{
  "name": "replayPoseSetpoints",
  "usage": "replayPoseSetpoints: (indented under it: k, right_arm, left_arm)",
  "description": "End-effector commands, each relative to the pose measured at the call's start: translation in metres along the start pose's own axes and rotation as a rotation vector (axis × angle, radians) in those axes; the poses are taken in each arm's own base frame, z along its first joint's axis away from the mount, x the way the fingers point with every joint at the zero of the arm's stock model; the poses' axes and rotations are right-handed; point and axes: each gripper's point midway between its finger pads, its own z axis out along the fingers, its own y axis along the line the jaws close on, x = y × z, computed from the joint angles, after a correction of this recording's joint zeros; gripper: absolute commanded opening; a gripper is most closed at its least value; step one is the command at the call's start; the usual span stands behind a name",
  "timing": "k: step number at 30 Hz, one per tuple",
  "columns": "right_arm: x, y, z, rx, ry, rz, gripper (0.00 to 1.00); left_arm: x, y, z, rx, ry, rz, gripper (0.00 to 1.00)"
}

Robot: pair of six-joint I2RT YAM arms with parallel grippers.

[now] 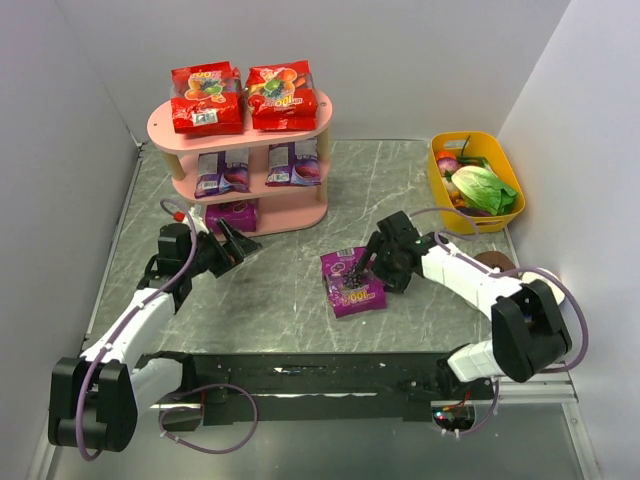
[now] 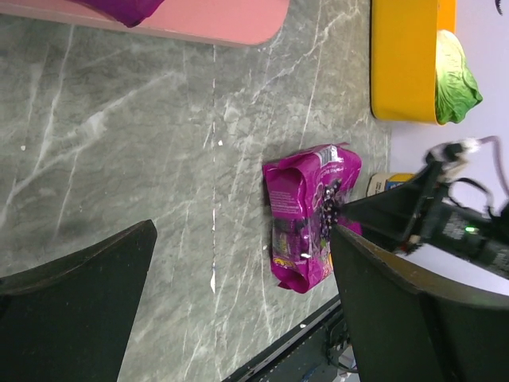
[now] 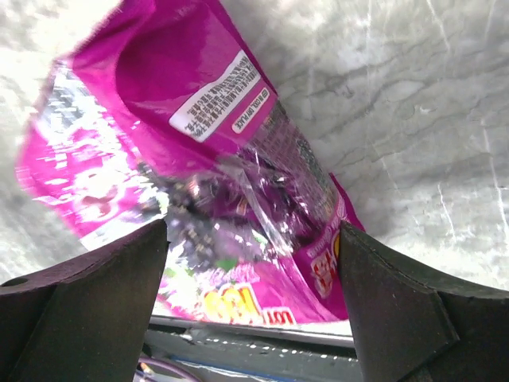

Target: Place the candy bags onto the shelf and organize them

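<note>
Only this bag is still off the shelf [image 1: 300, 215]. My left gripper will next go toward the right in the top view and down onto the table bag's near end [image 1: 357, 303].
The pink shelf [image 1: 300, 215] stands at the back left. Two red candy bags [image 1: 207, 98] [image 1: 281, 95] lie on its top tier. Two blue-violet bags [image 1: 222, 173] [image 1: 294, 162] lie on the middle tier, and one magenta bag [image 1: 234, 214] lies on the bottom tier. Another magenta bag [image 1: 352, 283] lies on the table. My right gripper [image 1: 364, 270] is open just over it, fingers [image 3: 87, 278] either side of the bag [image 3: 199, 159]. My left gripper [image 1: 240, 244] is open and empty beside the shelf's bottom tier [image 2: 199, 20]; its view also shows the table bag [image 2: 308, 215].
A yellow tub [image 1: 440, 185] with green vegetables stands at the back right, also in the left wrist view [image 2: 402, 64]. A brown round thing [image 1: 492, 262] lies behind my right arm. White walls close in the table on the left, back and right.
</note>
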Motion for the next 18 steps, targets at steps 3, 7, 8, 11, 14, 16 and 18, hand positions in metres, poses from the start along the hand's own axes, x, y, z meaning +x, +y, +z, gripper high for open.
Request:
replayPoseSetpoints:
  k: [3,7,8,11,14,16,18]
  right_arm:
    - [-0.039,0.011,-0.035,0.008,-0.170,-0.054,0.89]
    - [-0.041,-0.011,-0.034,0.089,-0.203,-0.077,0.85]
    - [-0.043,-0.020,-0.037,0.121,-0.225,-0.081,0.83]
    - [-0.042,-0.040,-0.035,0.181,-0.247,-0.083,0.81]
    - [-0.039,-0.055,-0.029,0.223,-0.239,-0.085,0.77]
    - [-0.037,-0.061,-0.025,0.248,-0.232,-0.093,0.73]
    - [-0.035,-0.068,-0.021,0.302,-0.204,-0.109,0.70]
  left_arm:
    - [-0.005,-0.006,-0.001,0.007,-0.018,-0.006,0.97]
    - [-0.001,-0.003,-0.002,-0.001,-0.010,-0.017,0.97]
    - [-0.001,-0.002,-0.002,-0.004,-0.011,-0.014,0.97]
    - [0.001,0.001,-0.003,-0.012,-0.008,-0.016,0.98]
    - [0.005,0.005,-0.002,-0.021,0.000,-0.024,0.98]
    - [0.007,0.007,-0.002,-0.024,0.004,-0.028,0.98]
    - [0.015,0.018,-0.003,-0.073,0.027,-0.048,0.99]
